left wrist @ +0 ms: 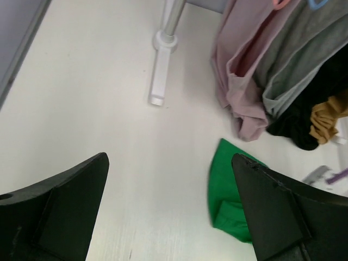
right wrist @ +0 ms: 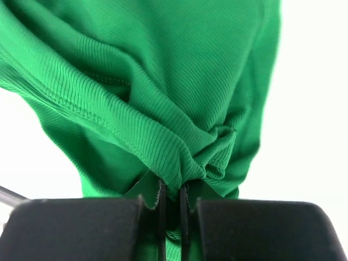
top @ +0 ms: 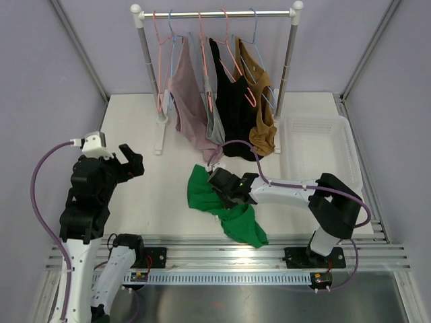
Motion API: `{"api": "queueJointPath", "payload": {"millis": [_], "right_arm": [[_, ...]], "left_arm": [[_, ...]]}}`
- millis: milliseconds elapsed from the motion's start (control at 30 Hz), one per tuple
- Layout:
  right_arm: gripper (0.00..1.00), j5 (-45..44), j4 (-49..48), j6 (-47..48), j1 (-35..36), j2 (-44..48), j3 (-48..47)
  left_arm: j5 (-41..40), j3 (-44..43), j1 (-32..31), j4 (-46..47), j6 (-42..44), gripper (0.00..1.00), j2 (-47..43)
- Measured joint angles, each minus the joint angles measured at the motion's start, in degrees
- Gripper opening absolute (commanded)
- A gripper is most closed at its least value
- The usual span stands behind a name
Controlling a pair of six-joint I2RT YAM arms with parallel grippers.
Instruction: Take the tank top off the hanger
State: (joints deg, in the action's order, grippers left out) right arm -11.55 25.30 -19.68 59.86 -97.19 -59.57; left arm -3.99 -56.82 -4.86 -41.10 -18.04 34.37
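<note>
The robot's right gripper will next lift and swing to the right in the top view, over the empty white basket, to release the tank top.
A green ribbed tank top lies bunched on the white table, off any hanger. My right gripper is shut on a gathered fold of the green tank top, which fills the right wrist view. My left gripper is open and empty, held above the table at the left. In the left wrist view the green tank top shows beside the right finger. Pink, grey, black and tan tank tops hang on hangers from the rack.
The rack's white foot stands on the table at the back left, also in the left wrist view. A white basket sits at the right. A purple cable runs along my right arm.
</note>
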Motion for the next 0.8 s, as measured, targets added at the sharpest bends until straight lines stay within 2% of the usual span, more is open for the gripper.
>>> {"api": "queueJointPath", "payload": {"millis": [200,300,500,667,800], "right_arm": [[0.0,-7.13,7.43,0.76,0.04,11.52,-2.47],[0.0,-12.22,12.44,1.29,0.02,17.62,-8.22],[0.0,-21.18,21.97,2.16,-2.29,24.24,-20.44],[0.0,-25.73,28.48,4.68,-12.83,26.62,-28.89],[0.0,-26.67,30.58,7.15,-23.3,27.23,-31.21]], "left_arm": [[-3.56,6.21,0.02,1.03,0.85,0.99,-5.27],[-3.54,7.48,0.02,1.07,1.16,0.99,-5.11],[-3.54,7.5,0.02,1.68,1.36,0.99,-5.09],[-3.54,7.58,0.02,1.84,1.36,0.99,-5.57],[-3.5,7.69,0.02,1.92,1.4,0.99,-5.95]]}}
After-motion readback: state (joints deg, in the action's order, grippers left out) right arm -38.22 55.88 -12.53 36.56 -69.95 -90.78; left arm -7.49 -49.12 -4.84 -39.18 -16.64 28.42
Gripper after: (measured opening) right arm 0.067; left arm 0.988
